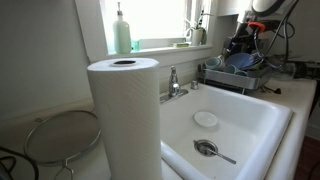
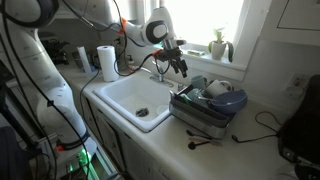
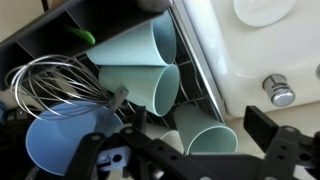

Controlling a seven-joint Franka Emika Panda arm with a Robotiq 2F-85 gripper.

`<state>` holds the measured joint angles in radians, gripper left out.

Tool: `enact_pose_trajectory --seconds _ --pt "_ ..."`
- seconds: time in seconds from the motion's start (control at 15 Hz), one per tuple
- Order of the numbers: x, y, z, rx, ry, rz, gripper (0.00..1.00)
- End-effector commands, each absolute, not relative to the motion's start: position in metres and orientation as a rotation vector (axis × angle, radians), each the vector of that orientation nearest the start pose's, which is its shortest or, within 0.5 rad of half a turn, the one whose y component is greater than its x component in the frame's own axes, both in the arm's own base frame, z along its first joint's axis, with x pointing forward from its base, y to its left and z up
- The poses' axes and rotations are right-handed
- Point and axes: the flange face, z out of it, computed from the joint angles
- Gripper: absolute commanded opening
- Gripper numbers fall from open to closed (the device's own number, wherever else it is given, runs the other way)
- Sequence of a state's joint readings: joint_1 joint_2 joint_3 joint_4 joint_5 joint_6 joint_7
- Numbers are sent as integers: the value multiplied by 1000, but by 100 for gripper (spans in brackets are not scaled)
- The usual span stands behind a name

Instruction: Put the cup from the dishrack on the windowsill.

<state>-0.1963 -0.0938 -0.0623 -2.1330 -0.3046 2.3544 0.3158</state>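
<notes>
I need to move my gripper down and outward onto the rim of the pale blue-green cup by the white cup, with one finger going into the blue-green cup's opening, because that cup lies open toward my fingers.
Several pale blue-green cups lie on their sides in the dishrack (image 3: pixel 195 80). In the wrist view one cup (image 3: pixel 208 138) lies with its mouth toward me between my open fingers, with two more cups (image 3: pixel 140 85) behind it. My gripper (image 3: pixel 180 150) is open and empty, just above this cup and not touching it. In both exterior views the gripper (image 2: pixel 180 68) (image 1: pixel 245 45) hovers over the dishrack (image 2: pixel 205 115) (image 1: pixel 235 78) beside the sink. The windowsill (image 1: pixel 160 45) (image 2: pixel 198 58) runs under the bright window behind the sink.
A whisk (image 3: pixel 55 85) and a blue bowl (image 3: pixel 60 145) lie in the rack next to the cups. A green pump bottle (image 1: pixel 121 30) and a potted plant (image 2: pixel 218 45) stand on the sill. A faucet (image 1: pixel 175 82), white sink (image 2: pixel 125 95) and paper towel roll (image 1: pixel 125 110) are nearby.
</notes>
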Motion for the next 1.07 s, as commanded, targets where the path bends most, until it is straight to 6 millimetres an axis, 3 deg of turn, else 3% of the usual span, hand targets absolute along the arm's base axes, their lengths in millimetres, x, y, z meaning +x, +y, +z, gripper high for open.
enact_pose_trajectory --seconds 0.0,0.07,0.2,0.53,1.0 --pt "574 -163 469 -3215 721 -705 100" --pt "551 -156 473 -3236 673 -625 100" --pt "557 -159 464 -3237 676 -615 100" --pt "555 -157 469 -3234 673 -630 100" --pt "608 -172 454 -3186 700 -884 100"
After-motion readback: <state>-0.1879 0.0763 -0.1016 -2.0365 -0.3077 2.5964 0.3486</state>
